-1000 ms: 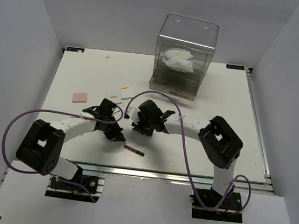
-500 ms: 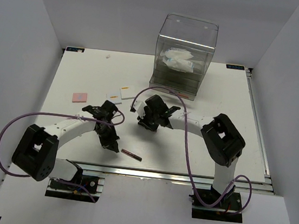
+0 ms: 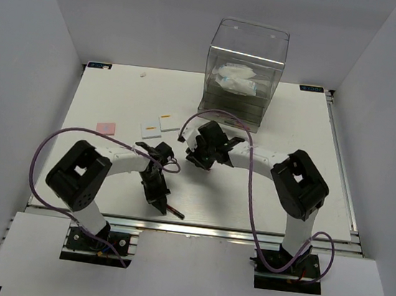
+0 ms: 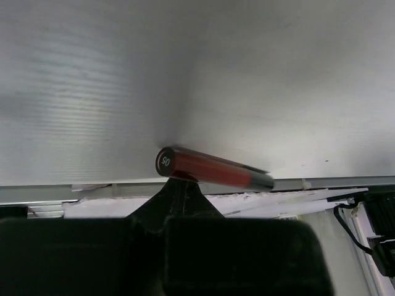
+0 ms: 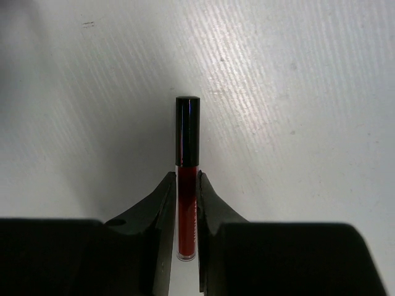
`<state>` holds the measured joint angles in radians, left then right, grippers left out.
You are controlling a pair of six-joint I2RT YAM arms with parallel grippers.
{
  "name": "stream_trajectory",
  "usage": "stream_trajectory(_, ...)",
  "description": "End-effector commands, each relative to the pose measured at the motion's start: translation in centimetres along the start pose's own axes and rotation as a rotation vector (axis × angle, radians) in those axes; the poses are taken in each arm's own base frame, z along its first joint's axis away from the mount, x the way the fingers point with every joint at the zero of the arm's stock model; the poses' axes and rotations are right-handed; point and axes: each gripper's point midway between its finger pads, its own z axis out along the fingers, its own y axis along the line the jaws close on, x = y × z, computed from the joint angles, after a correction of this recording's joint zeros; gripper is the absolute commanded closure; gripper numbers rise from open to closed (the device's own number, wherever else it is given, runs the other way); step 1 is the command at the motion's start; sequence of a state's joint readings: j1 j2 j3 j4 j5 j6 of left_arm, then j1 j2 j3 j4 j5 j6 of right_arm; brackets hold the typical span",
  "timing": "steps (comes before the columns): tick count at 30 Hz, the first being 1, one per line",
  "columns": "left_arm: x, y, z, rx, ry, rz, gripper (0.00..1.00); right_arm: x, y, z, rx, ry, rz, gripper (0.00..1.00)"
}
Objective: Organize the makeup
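Note:
The low front of the acrylic drawer box [image 3: 232, 109] lies outward. My right gripper should next lift the stick outward past the box's front rim and let go of it inside.
A slim red-and-black stick [image 4: 210, 171] lies on the white table by its near edge, and also shows in the top view [image 3: 174, 211]. My left gripper [image 4: 179, 185] is shut and empty, its tip right against that stick; in the top view the left gripper [image 3: 158, 192] is just left of it. My right gripper [image 5: 187, 182] is shut on a second red stick with a black cap [image 5: 187, 142], low over the table; in the top view the right gripper [image 3: 199, 158] is at mid-table. Two white squares with orange marks [image 3: 158, 124] and a pink square [image 3: 106, 127] lie at the left. No black compact shows.
The tall clear acrylic drawer box [image 3: 243, 70] stands at the back centre with white-blue crinkly packets [image 3: 237, 79] inside. The table's near metal rail [image 3: 195, 227] runs just past the loose stick. Purple cables loop from both arms.
My left gripper has moved toward the near edge, and the loose stick has slid that way with it. My right gripper has shifted slightly toward the back with its stick.

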<state>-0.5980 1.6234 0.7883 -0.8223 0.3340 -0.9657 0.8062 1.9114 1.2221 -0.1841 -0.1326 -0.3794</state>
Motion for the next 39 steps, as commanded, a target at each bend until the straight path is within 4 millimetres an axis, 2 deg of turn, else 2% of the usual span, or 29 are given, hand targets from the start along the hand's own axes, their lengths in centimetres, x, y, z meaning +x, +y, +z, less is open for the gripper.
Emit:
stream_trajectory(1, -1.7, -0.9, 0.1, -0.004, -0.061, 0.033, 1.00, -3.7, -1.7, -3.1, 0.041, -0.110, 0.022, 1.00)
stream_trajectory(5, -2.3, -1.4, 0.1, -0.002, -0.073, 0.039, 1.00, -4.6, -2.8, -4.7, 0.060, -0.146, 0.046, 1.00)
stream_trajectory(9, -3.0, -2.6, 0.0, 0.019, -0.090, 0.039, 1.00, -5.7, -5.2, -6.4, 0.093, -0.187, 0.086, 1.00)
stream_trajectory(10, -3.4, -3.4, -0.2, 0.038, -0.100, 0.044, 1.00, -5.9, -5.8, -6.8, 0.101, -0.195, 0.092, 1.00)
stream_trajectory(13, -4.0, -4.8, -0.9, 0.073, -0.118, 0.048, 1.00, -7.0, -8.6, -8.5, 0.159, -0.238, 0.106, 1.00)
stream_trajectory(15, -4.5, -6.2, -1.9, 0.108, -0.141, 0.059, 1.00, -8.0, -11.3, -10.0, 0.221, -0.276, 0.096, 1.00)
stream_trajectory(17, -5.0, -7.2, -2.8, 0.131, -0.166, 0.064, 1.00, -8.2, -13.4, -10.4, 0.272, -0.277, 0.066, 1.00)
stream_trajectory(18, -5.1, -7.5, -3.1, 0.138, -0.174, 0.066, 1.00, -8.9, -14.9, -11.2, 0.309, -0.294, 0.051, 1.00)
stream_trajectory(20, -5.3, -8.3, -4.0, 0.157, -0.189, 0.073, 1.00, -9.1, -16.8, -11.2, 0.359, -0.284, 0.003, 1.00)
stream_trajectory(22, -5.3, -8.7, -4.7, 0.170, -0.196, 0.079, 1.00, -10.1, -18.9, -12.3, 0.407, -0.304, -0.023, 1.00)
stream_trajectory(23, -5.3, -8.9, -5.1, 0.182, -0.206, 0.082, 1.00, -9.8, -19.6, -11.8, 0.420, -0.289, -0.031, 1.00)
stream_trajectory(25, -5.5, -9.1, -5.8, 0.187, -0.223, 0.087, 1.00, -10.5, -21.2, -12.6, 0.461, -0.293, -0.066, 1.00)
stream_trajectory(31, -5.6, -9.5, -6.8, 0.228, -0.261, 0.077, 1.00, -8.9, -24.6, -11.0, 0.530, -0.207, -0.157, 0.99)
stream_trajectory(32, -5.8, -9.5, -6.9, 0.234, -0.268, 0.072, 1.00, -8.4, -25.0, -10.2, 0.533, -0.188, -0.164, 0.91)
stream_trajectory(36, -6.2, -9.8, -8.0, 0.254, -0.300, 0.066, 1.00, -7.2, -26.1, -9.3, 0.537, -0.147, -0.186, 0.57)
stream_trajectory(38, -6.5, -9.6, -8.3, 0.259, -0.309, 0.057, 1.00, -7.5, -26.4, -9.9, 0.537, -0.146, -0.173, 0.50)
stream_trajectory(39, -6.6, -9.5, -8.5, 0.260, -0.316, 0.051, 1.00, -7.2, -26.0, -10.1, 0.515, -0.138, -0.162, 0.42)
